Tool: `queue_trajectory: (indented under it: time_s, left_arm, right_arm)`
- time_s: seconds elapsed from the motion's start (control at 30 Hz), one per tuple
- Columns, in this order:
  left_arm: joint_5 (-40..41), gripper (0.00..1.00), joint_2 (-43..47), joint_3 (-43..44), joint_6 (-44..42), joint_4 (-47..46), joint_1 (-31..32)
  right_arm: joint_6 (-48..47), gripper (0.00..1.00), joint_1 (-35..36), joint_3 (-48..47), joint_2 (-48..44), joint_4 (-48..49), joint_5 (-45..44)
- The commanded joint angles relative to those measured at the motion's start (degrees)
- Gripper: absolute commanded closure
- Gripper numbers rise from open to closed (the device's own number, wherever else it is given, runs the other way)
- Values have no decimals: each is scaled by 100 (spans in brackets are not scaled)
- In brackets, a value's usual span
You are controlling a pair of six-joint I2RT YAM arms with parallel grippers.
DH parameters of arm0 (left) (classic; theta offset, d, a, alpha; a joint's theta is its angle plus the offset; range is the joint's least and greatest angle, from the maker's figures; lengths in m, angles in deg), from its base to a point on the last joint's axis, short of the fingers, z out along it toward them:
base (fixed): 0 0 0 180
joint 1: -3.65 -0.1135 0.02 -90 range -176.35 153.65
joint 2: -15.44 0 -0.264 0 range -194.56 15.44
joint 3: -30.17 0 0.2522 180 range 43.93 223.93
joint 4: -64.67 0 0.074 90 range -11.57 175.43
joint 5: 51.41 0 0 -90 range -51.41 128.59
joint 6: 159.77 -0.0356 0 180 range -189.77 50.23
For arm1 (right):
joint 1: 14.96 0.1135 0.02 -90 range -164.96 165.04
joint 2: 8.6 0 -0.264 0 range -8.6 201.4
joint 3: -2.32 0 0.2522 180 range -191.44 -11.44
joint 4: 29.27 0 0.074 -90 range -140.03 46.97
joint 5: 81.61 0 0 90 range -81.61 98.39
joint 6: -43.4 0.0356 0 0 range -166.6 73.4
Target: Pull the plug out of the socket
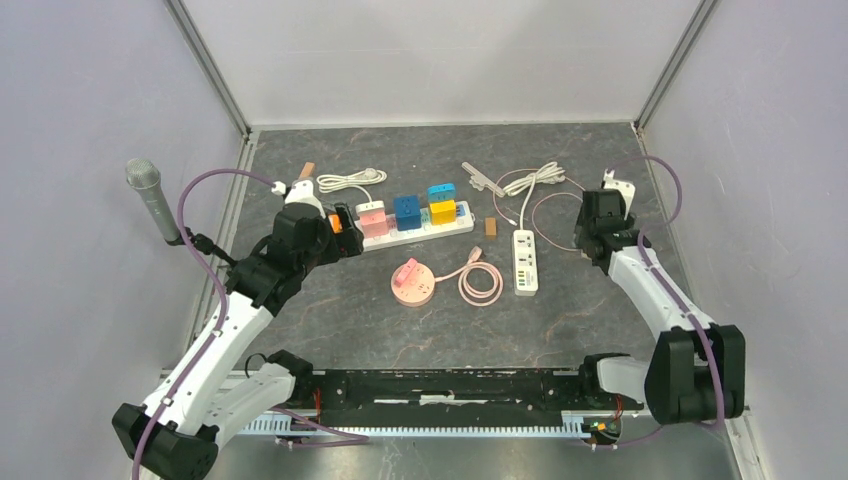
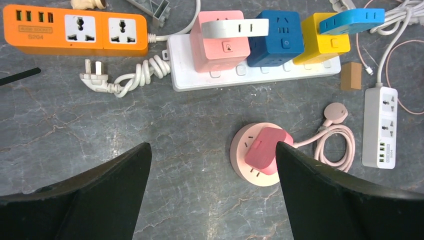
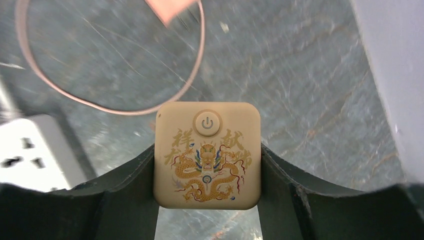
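The beige cube plug comes down onto the empty table beside the small white power strip [image 1: 525,262] next, then my right gripper releases it.
My right gripper [image 3: 207,152] is shut on a beige cube plug [image 3: 207,155] printed with a gold dragon and a power button, and holds it in the air above the dark table. In the top view that gripper [image 1: 612,196] is at the right, beyond a small white power strip [image 1: 525,262], whose end also shows in the right wrist view [image 3: 30,150]. My left gripper [image 2: 212,150] is open and empty above bare table, its right finger [image 2: 320,190] beside a round pink socket [image 2: 242,157] with a pink plug [image 2: 264,150] in it.
A long white strip [image 2: 200,80] carries pink [image 2: 222,47], blue [image 2: 275,37] and yellow [image 2: 320,45] cube adaptors. An orange strip [image 2: 75,30], a coiled white cord [image 2: 135,75], a brown block [image 2: 351,76], a pink cable loop [image 3: 110,107] and a microphone [image 1: 150,195] are around. Walls enclose the table.
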Motion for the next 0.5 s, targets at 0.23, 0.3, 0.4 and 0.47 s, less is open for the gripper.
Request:
queue_trajectory:
  time_s: [0.23,0.3,0.4,0.47]
  left_arm:
    - [379,0,93,186,-294,59,-8]
    - [420,0,94,157,-278,62,-8]
    - [401,0,18,155,-265,92,-8]
    - [156,0,-28,173,-385,98,-8]
  right_arm:
    - [-36,67,-488,468,446,92,479]
    - [-96,58,-488,446,523,106,571]
    - [-160,50,-495,369,697,60,683]
    - [-220,43,-490,351,792,50,783]
